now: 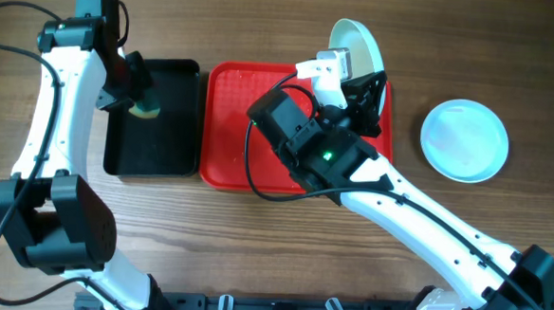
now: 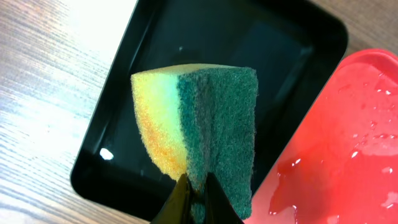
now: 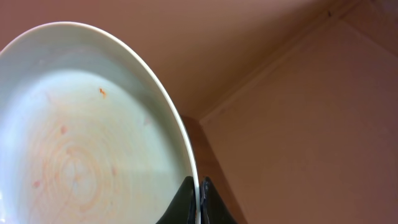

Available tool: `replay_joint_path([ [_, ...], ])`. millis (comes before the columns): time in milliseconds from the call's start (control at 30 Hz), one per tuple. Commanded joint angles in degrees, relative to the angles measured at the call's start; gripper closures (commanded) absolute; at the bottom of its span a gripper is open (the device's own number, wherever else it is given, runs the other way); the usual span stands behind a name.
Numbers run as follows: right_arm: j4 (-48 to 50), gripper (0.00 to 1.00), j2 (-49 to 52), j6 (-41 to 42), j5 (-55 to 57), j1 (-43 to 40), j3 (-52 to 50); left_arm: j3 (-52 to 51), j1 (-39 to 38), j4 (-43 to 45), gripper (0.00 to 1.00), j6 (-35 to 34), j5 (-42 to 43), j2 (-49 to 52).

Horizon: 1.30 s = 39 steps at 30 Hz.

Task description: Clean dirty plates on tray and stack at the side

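Observation:
My left gripper will next lower the sponge [image 2: 199, 124] toward the middle of the black tray and then open, since no plate or other object lies in the way there.
My right gripper [image 1: 364, 84] is shut on the rim of a cream-white plate [image 1: 357, 47] and holds it tilted up over the far right corner of the red tray [image 1: 231, 124]. In the right wrist view the plate [image 3: 81, 137] shows faint reddish-brown smears, and the jaws [image 3: 198, 199] pinch its edge. A pale blue plate [image 1: 464, 138] lies on the table to the right. My left gripper [image 1: 139, 96] is shut on a yellow and green sponge [image 2: 199, 124] above the black tray [image 2: 112, 168]. The second pale blue plate is out of view.
The black tray [image 1: 154, 153] sits left of the red tray. The red tray's surface is wet [image 2: 348, 143]. My right arm stretches across the red tray's right half. Wooden table surrounds both trays.

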Motion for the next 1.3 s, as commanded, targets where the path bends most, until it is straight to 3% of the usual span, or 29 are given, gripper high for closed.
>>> replay_joint_path([
  [0, 0.74, 0.96, 0.22, -0.57, 2.45, 0.07, 0.48, -0.28, -0.15, 2.8, 0.96, -0.07, 0.72, 3.28],
  [233, 0.74, 0.96, 0.22, -0.61, 2.45, 0.07, 0.48, -3.17, -0.87, 7.34, 0.96, 0.11, 4.85, 9.7],
  [300, 0.74, 0.96, 0.22, -0.59, 2.43, 0.07, 0.48, -3.17, -0.87, 7.28, 0.87, 0.09, 5.25, 10.84],
  [333, 0.74, 0.96, 0.22, -0.59, 2.43, 0.07, 0.48, -3.17, -0.87, 7.26, 0.76, 0.11, 5.25, 11.17],
  [367, 0.74, 0.96, 0.22, -0.57, 2.43, 0.07, 0.48, -3.17, -0.87, 7.23, 0.58, 0.11, 5.25, 11.3],
  [400, 0.74, 0.96, 0.22, -0.59, 2.43, 0.07, 0.48, -3.17, -0.92, 7.17, 0.36, 0.09, 5.25, 11.28],
  [433, 0.72, 0.96, 0.22, -0.59, 2.4, 0.07, 0.48, -3.17, -0.92, 7.17, 0.06, 0.11, 5.25, 11.28],
  [467, 0.72, 0.96, 0.22, -0.61, 2.4, 0.07, 0.48, -3.15, -0.92, 7.17, 0.0, 0.09, 5.22, 11.28],
  [1033, 0.68, 0.96, 0.22, 0.79, -6.38, 0.07, 0.39, 4.68, -0.92, 3.61, 0.0, 0.07, 5.22, 1.95],
  [1267, 0.04, 0.95, 0.07, 11.04, -44.17, -5.44, 0.39, 4.68, -1.9, 2.93, 0.0, -0.33, 5.25, 1.64],
])
